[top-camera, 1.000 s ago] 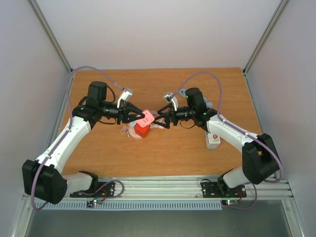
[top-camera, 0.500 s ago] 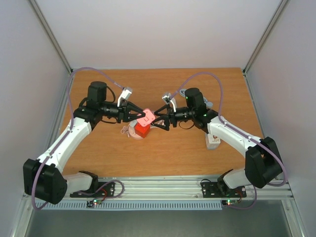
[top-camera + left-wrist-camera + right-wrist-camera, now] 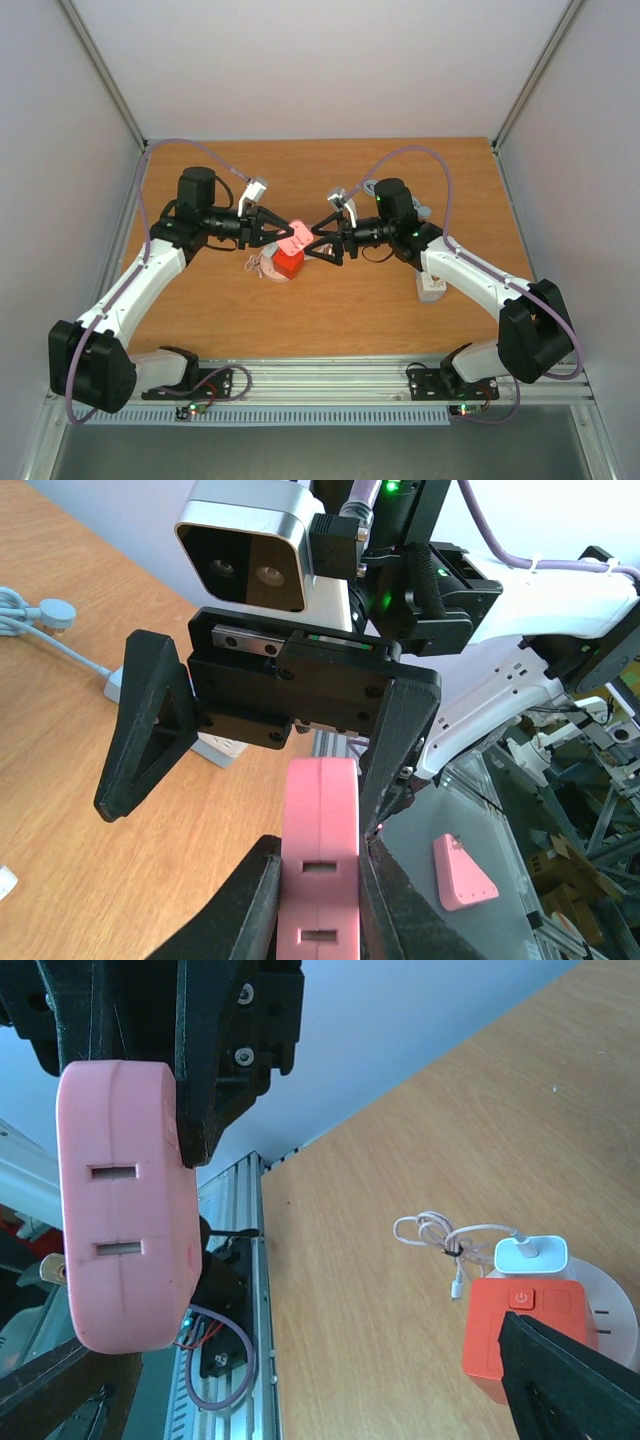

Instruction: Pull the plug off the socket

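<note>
I next need to swing my left gripper outward, to the left in the top view, and down to let go of the pink block [image 3: 297, 238], because the table's bare far corner is that way below it.
On the table an orange socket cube [image 3: 289, 263] [image 3: 520, 1335] carries a white plug [image 3: 531, 1253] with a coiled pink cable [image 3: 440, 1235]. Above the cube, my left gripper [image 3: 287, 234] [image 3: 318, 855] is shut on a pink rounded block [image 3: 297, 238] [image 3: 320, 810] [image 3: 125, 1210] that has two slots in its edge. My right gripper [image 3: 318, 241] [image 3: 300, 1345] [image 3: 243, 805] faces it, open wide. Its fingers straddle the block's far end, which lies close to one finger; contact cannot be made out. Neither gripper touches the cube or the plug.
A white power strip [image 3: 432, 284] [image 3: 215, 745] lies under the right forearm, with a grey coiled cable [image 3: 420, 210] [image 3: 30, 610] behind it. A pink triangular piece [image 3: 462, 872] lies on the grey surface beyond the table edge. A metal rail [image 3: 330, 378] runs along the near edge.
My right gripper has slid a little to the left, closer around the pink block. The left gripper keeps its hold and has barely moved.
</note>
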You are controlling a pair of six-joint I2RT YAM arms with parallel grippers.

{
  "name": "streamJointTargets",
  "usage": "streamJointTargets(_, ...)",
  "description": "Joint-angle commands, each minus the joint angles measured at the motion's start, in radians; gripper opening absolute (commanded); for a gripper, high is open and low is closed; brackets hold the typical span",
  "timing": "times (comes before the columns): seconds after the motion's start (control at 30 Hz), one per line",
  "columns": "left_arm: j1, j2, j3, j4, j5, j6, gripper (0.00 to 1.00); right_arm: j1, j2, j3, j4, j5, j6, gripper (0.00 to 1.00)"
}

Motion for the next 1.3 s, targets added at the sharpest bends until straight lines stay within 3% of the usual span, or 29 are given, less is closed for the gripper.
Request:
streamJointTargets(0.0,-0.007,-0.003,-0.012,0.042,0.026,-0.008,0.01,0.007,-0.014,0.026,0.041,0.074,0.041,0.97)
streamJointTargets(0.67,-0.064,0.012,0.035,-0.089,0.016,0.112,0.01,0.007,0.041,0.058,0.058,0.274,0.071,0.96)
streamJointTargets(0.97,-0.040,0.019,0.050,-0.094,-0.111,0.114,0.01,0.007,0.025,0.080,-0.004,0.080,0.006,0.98)
streamJointTargets(1.27,0.045,0.058,0.090,-0.133,-0.355,0.136,0.01,0.007,-0.004,0.104,-0.099,-0.030,-0.060,0.99)
